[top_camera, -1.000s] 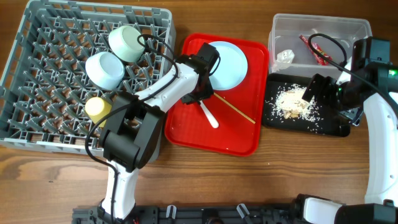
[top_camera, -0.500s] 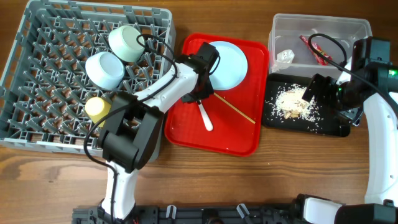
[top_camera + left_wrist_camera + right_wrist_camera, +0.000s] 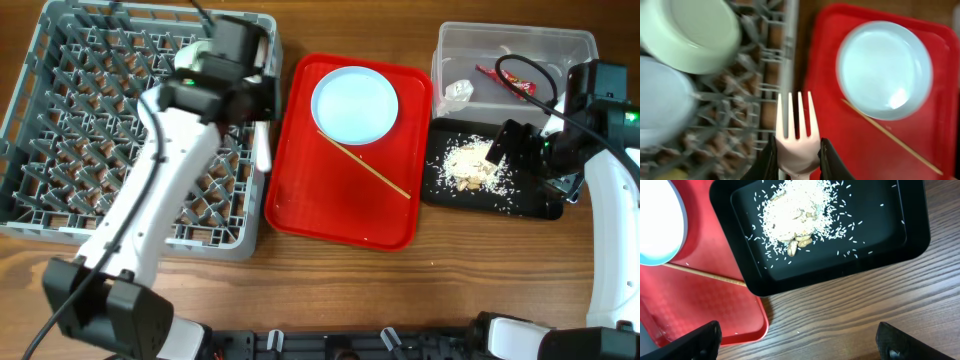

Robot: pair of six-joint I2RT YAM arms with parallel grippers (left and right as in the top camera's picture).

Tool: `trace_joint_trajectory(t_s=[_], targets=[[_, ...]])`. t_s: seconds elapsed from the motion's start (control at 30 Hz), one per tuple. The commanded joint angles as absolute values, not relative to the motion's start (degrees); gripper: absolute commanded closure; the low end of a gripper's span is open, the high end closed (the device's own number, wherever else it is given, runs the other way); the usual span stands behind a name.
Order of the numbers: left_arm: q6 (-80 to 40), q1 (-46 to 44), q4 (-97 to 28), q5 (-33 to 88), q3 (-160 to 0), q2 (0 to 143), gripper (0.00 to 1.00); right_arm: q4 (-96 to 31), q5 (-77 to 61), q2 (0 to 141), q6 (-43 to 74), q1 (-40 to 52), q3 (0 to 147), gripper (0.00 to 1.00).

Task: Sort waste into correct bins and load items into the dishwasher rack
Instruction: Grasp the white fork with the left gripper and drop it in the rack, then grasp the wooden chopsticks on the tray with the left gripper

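Observation:
My left gripper lowers the fork down and to the left in the overhead view next and releases it, since the rack's empty edge slot (image 3: 246, 158) (image 3: 769, 92) lies that way.
My left gripper (image 3: 260, 118) is shut on the white plastic fork (image 3: 262, 152) and holds it over the right edge of the grey dishwasher rack (image 3: 60, 150). In the left wrist view the fork (image 3: 796, 130) points tines up between the fingers (image 3: 797, 157), with two pale bowls (image 3: 690, 30) and a bit of the yellow cup (image 3: 670, 175) in the rack. The pale blue plate (image 3: 355, 103) and a wooden chopstick (image 3: 365, 167) lie on the red tray. My right gripper (image 3: 505, 145) is open and empty above the black tray (image 3: 535, 200), which holds rice and beige bits (image 3: 470, 165).
The red serving tray (image 3: 320, 205) lies between the rack and the bins. The clear tub (image 3: 560, 45) at the back right holds the white tissue (image 3: 458, 90) and the red wrapper (image 3: 505, 78). A few rice grains lie on the wooden table (image 3: 840, 325).
My left arm has lifted the fork off the red tray and carried it left to the rack's right edge, uncovering the plate. The right arm has not moved.

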State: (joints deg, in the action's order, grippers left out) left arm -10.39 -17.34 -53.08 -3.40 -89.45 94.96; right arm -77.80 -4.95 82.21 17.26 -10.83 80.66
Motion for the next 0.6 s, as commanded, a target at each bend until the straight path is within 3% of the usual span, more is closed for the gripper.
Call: trace_joint_trajectory(t_s=[0.0,0.13,0.27,0.3,0.37,0.4,0.5,0.57], targets=[[-3.62,-12.64,-52.10,-4.16,-89.45,96.05,0.91,-77.93,-5.61,81.38,16.51,-10.94,80.66,0.00],[-3.38,-11.33,-51.07,-4.16,-89.45,100.31,0.92,-78.15,-6.02,81.38,16.51,-10.94,80.66,0.00],[-3.40,-11.33,-50.85,-4.14,-89.45,104.36,0.87,-78.28,-6.02,81.38,16.51,-10.94,80.66,0.00],[-3.40,-11.33,-50.96,-4.12,-89.45,104.90,0.75,-78.37,-6.02,81.38,16.51,-10.94,80.66,0.00],[-3.40,-11.33,-50.98,-4.14,-89.47,104.88,0.62,-78.35,-6.04,81.38,16.51,-10.94,80.66,0.00],[-3.40,-11.40,-50.94,-4.10,-89.47,104.44,0.48,-78.35,-6.04,81.38,16.51,-10.94,80.66,0.00],[-3.44,-12.29,-51.07,0.58,-89.47,101.86,0.39,-78.37,-6.02,81.38,16.51,-10.94,80.66,0.00],[-10.20,-14.20,-51.55,4.64,-89.47,100.22,0.34,-78.35,-6.02,81.38,16.51,-10.94,80.66,0.00]])
